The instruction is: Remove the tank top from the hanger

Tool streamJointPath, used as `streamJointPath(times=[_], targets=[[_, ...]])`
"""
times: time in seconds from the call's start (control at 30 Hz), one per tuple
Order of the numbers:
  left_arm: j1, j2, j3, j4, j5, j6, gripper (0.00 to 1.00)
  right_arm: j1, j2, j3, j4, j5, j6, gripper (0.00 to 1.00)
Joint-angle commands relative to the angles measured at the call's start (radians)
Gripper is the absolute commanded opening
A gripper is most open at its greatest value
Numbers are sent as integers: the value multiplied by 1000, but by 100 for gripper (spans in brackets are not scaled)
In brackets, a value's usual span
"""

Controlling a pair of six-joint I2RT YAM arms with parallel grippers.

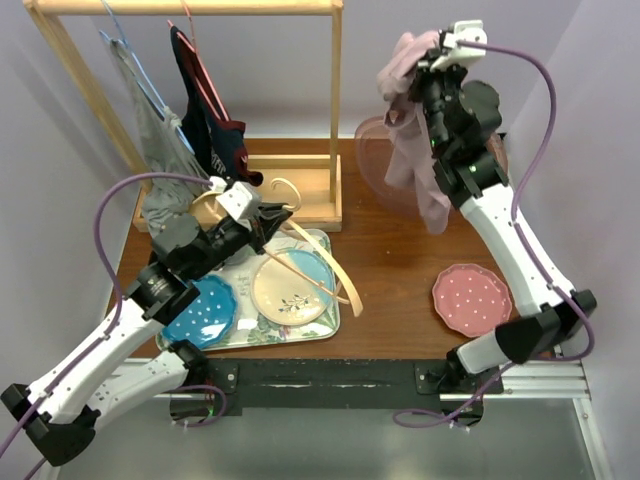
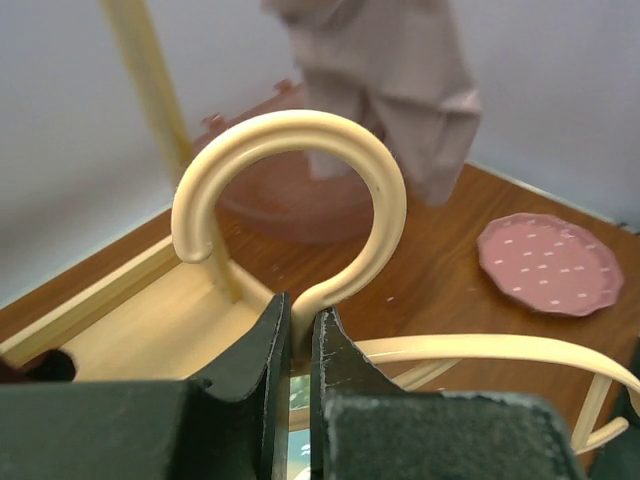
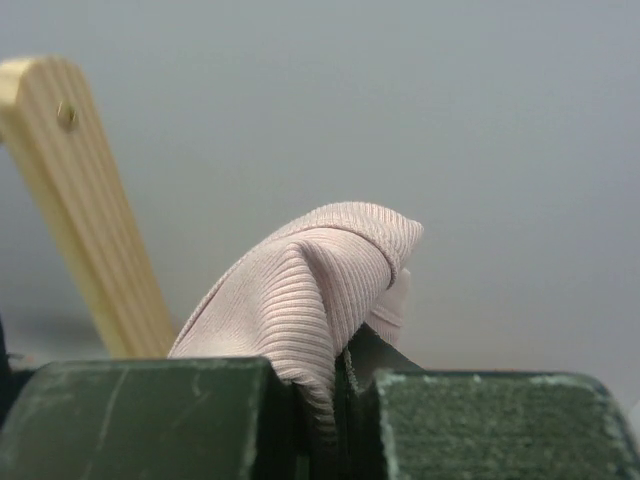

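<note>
The right gripper moves down toward the pink basket (image 1: 374, 166) below it next and releases the tank top there, since the cream hanger is already bare.
The pale pink ribbed tank top (image 1: 412, 140) hangs free of the hanger from my right gripper (image 1: 405, 68), which is shut on its upper edge (image 3: 320, 290), held high above the pink basket. The cream hanger (image 1: 310, 262) is bare. My left gripper (image 1: 278, 213) is shut on the neck of its hook (image 2: 300, 200), holding it over the floral tray. In the left wrist view the tank top (image 2: 395, 80) hangs in the background.
A wooden rack (image 1: 190, 8) at the back left holds a grey garment (image 1: 160, 150) and a dark one (image 1: 210, 120). A floral tray (image 1: 330, 325) carries a blue plate (image 1: 203, 312) and a cream plate (image 1: 290, 290). A pink basket (image 1: 372, 160) and a pink dotted plate (image 1: 472, 298) sit at right.
</note>
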Motion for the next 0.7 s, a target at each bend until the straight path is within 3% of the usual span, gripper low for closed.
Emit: streamJointPath(times=[0.0,0.23,0.67], targets=[[3,-23,-51,111,-196,88,0,-49,135,218,39,67,-79,0],[3,-94,-139,158,-211,66,0,-134,302,289,110,124,-92,0],[4,-117,-134,152,-150,62,0,-238,542,217,-73,299,51,0]])
